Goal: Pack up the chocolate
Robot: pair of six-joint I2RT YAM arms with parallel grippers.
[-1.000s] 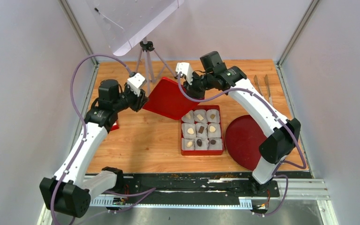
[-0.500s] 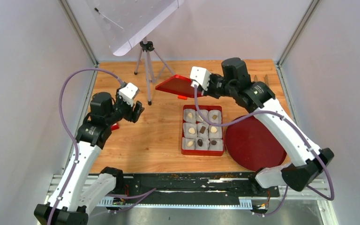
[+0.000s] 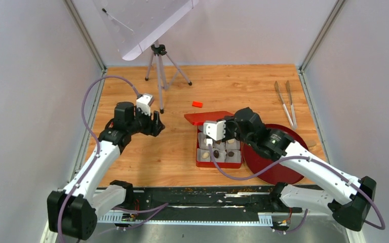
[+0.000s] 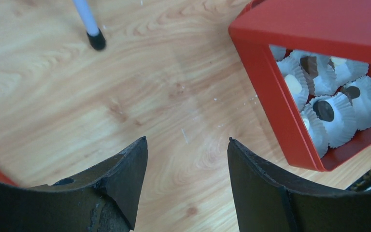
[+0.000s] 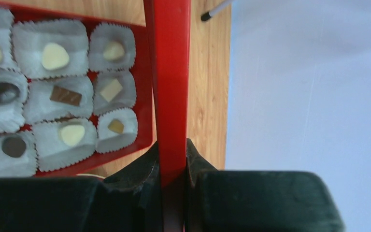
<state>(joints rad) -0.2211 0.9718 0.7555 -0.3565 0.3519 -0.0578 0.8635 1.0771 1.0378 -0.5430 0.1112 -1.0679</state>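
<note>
The chocolate in the box's near rows lies uncovered. My right gripper should next bring the red lid [image 3: 207, 118] back toward the box, down over those rows, and release the lid's edge.
The chocolate [image 5: 55, 56], cream and dark brown pieces, sits in white paper cups inside the red box [image 3: 218, 163]. My right gripper [image 5: 173, 145] is shut on the edge of the red lid [image 5: 171, 72]. It holds the lid [image 3: 207, 118] tilted above the box's far side, partly hiding the back row. My left gripper [image 4: 187, 139] is open and empty over bare wood, left of the box [image 4: 275, 96]. In the left wrist view a dark piece [image 4: 324, 110] shows under the raised lid [image 4: 319, 24].
A dark red round plate [image 3: 278, 157] lies right of the box, partly under my right arm. Metal tongs [image 3: 286, 101] lie at the back right. A small orange-red block [image 3: 197, 104] lies behind the lid. A tripod [image 3: 158, 66] stands at the back left.
My right arm swung the lid from the back of the table down over the box. My left gripper let go of the lid, opened and now rests left of the box.
</note>
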